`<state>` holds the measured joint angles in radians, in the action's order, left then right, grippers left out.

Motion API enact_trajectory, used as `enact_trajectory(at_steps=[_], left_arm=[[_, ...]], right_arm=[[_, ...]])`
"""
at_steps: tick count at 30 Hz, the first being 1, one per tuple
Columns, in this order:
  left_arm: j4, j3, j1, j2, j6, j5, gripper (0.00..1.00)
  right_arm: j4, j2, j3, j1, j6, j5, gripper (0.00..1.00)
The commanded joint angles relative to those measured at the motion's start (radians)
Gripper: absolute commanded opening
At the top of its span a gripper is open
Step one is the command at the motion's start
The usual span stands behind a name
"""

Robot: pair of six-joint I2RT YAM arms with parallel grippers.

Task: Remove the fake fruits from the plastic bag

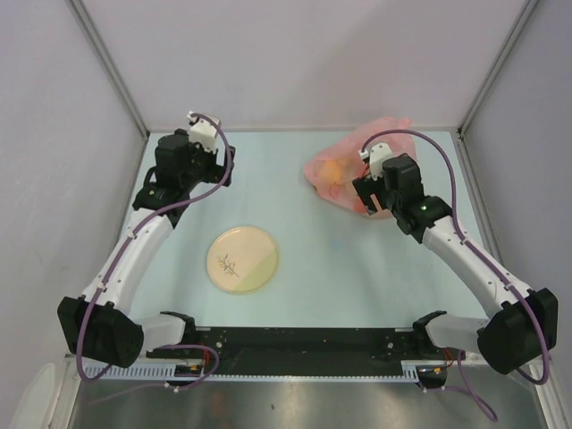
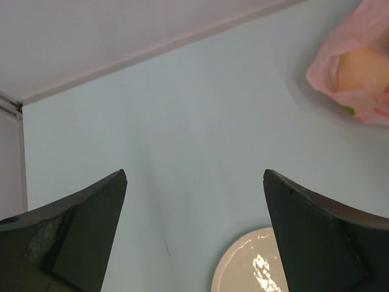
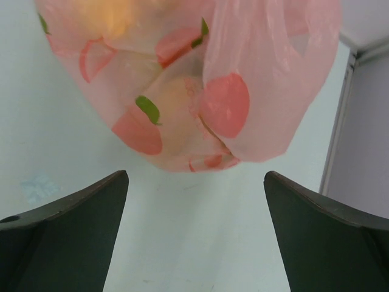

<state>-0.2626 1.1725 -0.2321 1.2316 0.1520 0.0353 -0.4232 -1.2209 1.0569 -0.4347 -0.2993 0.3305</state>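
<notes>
My right gripper moves outward over the bag's near side next and closes where loose plastic gathers, since the bunched fold of bag lies outward of it.
The pink plastic bag [image 1: 344, 165] with red printed marks lies at the far right of the table, bulging with fake fruits; a yellow-orange fruit [image 1: 332, 170] shows through it. In the right wrist view the bag [image 3: 188, 79] fills the top, just beyond my fingers. My right gripper [image 3: 194, 182] is open and empty, right in front of the bag, apart from it. My left gripper [image 2: 194, 179] is open and empty over bare table at the far left; the bag [image 2: 358, 73] shows at its upper right with a pale fruit inside.
A round cream plate [image 1: 242, 259] with a sprig drawing lies left of the middle, nearer the front; its rim shows in the left wrist view [image 2: 243, 267]. White walls enclose the table on three sides.
</notes>
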Motion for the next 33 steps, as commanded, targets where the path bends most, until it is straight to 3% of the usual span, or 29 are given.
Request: enact_trajectory(at_steps=[1,3,7,13,16,18,21,24,27,28,29,31,32,33], left_arm=[[-0.102,0.046,-0.007,-0.046,0.087,-0.002,1.00],[-0.112,0.030,-0.007,-0.072,0.095,0.020,1.00],[-0.162,0.019,-0.007,-0.135,0.051,0.061,1.00],[-0.279,0.082,-0.010,-0.121,-0.026,0.149,1.00],[-0.218,0.040,-0.027,-0.158,-0.037,0.132,1.00],[-0.195,0.021,-0.018,-0.179,-0.074,0.136,1.00],[-0.162,0.004,0.014,-0.185,-0.146,0.253,1.00],[-0.126,-0.008,0.027,-0.175,-0.233,0.279,0.99],[-0.119,-0.010,0.036,-0.166,-0.224,0.310,0.99],[-0.118,-0.014,0.033,-0.159,-0.220,0.316,0.98],[-0.119,-0.013,0.033,-0.152,-0.221,0.314,0.98],[-0.132,-0.001,0.033,-0.124,-0.241,0.316,0.98],[-0.127,-0.001,0.033,-0.118,-0.252,0.327,0.98],[-0.124,-0.002,0.033,-0.113,-0.253,0.328,0.98]], right_arm=[[0.159,0.008,0.020,-0.010,-0.095,-0.165,1.00],[0.236,-0.014,0.040,-0.033,-0.081,-0.096,1.00],[0.202,-0.132,0.162,-0.102,-0.086,0.042,0.96],[0.170,-0.270,0.273,-0.044,-0.109,0.153,0.91],[0.204,-0.327,0.285,-0.009,-0.138,0.162,0.88],[0.230,-0.363,0.299,0.001,-0.146,0.246,0.88],[0.264,-0.394,0.311,0.030,-0.144,0.249,0.85],[0.343,-0.451,0.324,0.053,-0.153,0.293,0.84],[0.412,-0.520,0.350,0.067,-0.167,0.274,0.81],[0.446,-0.547,0.356,0.067,-0.178,0.274,0.76],[0.466,-0.563,0.362,0.067,-0.202,0.278,0.56],[0.469,-0.581,0.419,0.056,-0.216,0.269,0.30],[0.456,-0.585,0.443,0.050,-0.215,0.237,0.04],[0.414,-0.582,0.492,0.041,-0.204,0.219,0.00]])
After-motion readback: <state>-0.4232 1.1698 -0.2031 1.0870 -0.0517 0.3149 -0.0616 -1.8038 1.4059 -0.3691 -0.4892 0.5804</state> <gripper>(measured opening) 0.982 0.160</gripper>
